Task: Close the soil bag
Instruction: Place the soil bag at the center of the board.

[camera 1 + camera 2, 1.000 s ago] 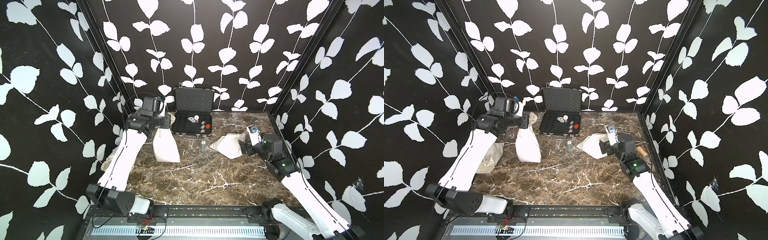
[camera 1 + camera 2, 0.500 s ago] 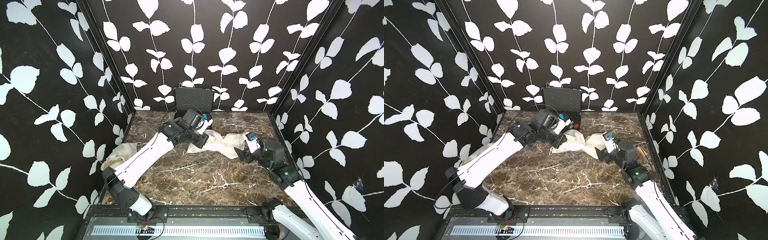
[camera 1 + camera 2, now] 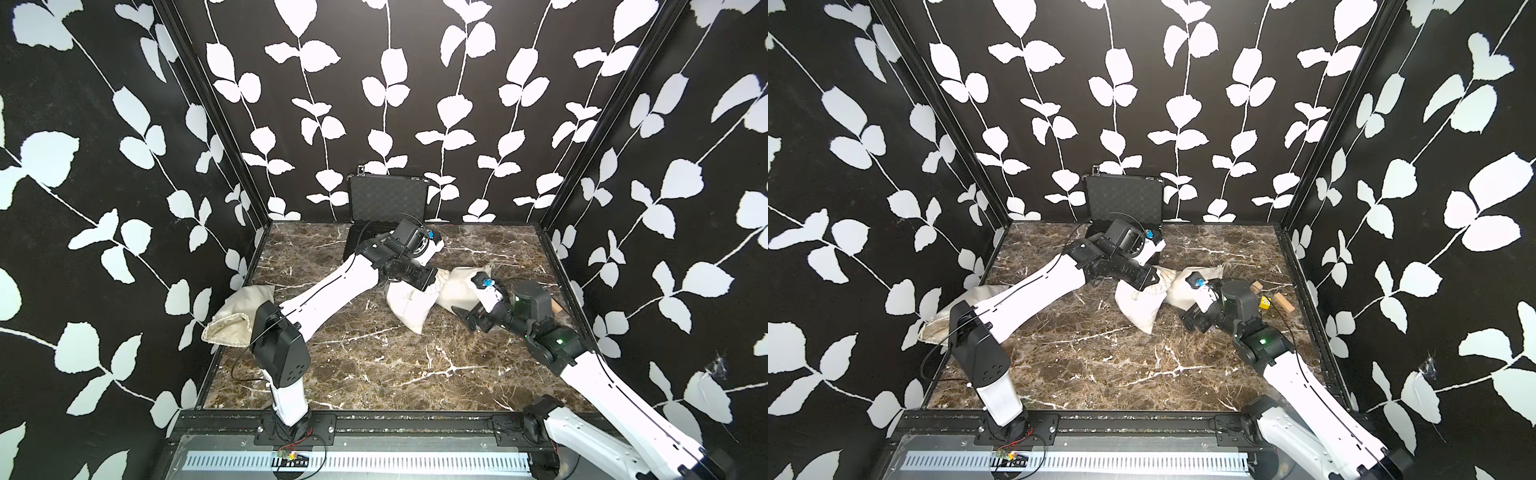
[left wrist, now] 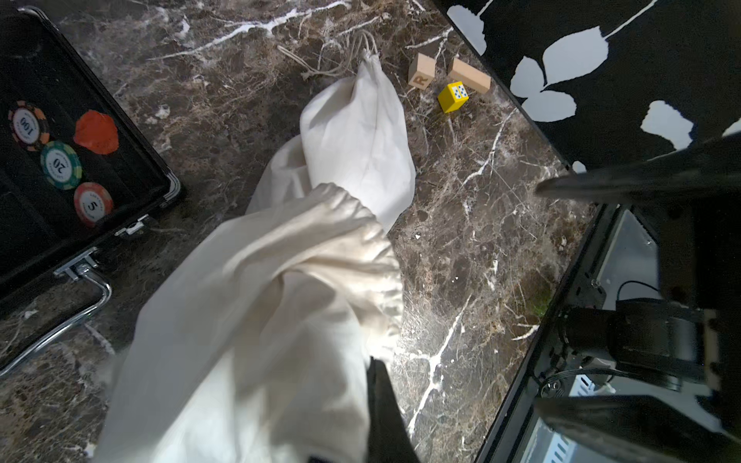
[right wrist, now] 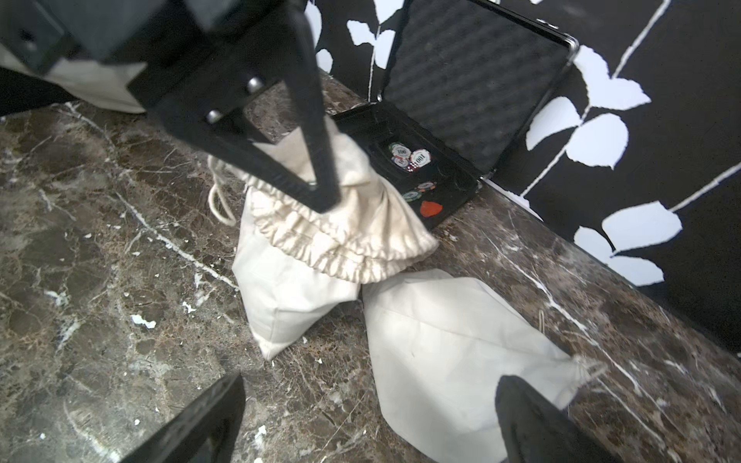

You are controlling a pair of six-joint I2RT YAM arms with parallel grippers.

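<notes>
The soil bag's body lies away from the second bag; my left gripper should next pull the soil bag's leaning opening that way over its body and let go of the cloth.
The soil bag, a cream cloth drawstring sack, rests its lower end on the marble near the table's middle. Its ruffled mouth is gathered and lifted. My left gripper is shut on that cloth; the right wrist view shows its black fingers pinching the ruffles. The left wrist view shows the bag in its lower part, with one finger beside it. My right gripper stands wide open and empty, low over the marble in front of the bag and to its right.
A second cream bag, drawn shut, lies flat right of the soil bag. A third bag slumps at the left wall. An open black case with poker chips stands at the back. Wooden blocks and a yellow die sit far right.
My left arm swung from the back left to the middle, carrying the bag and setting its lower end down beside the second bag. The right gripper backed off a little, still open.
</notes>
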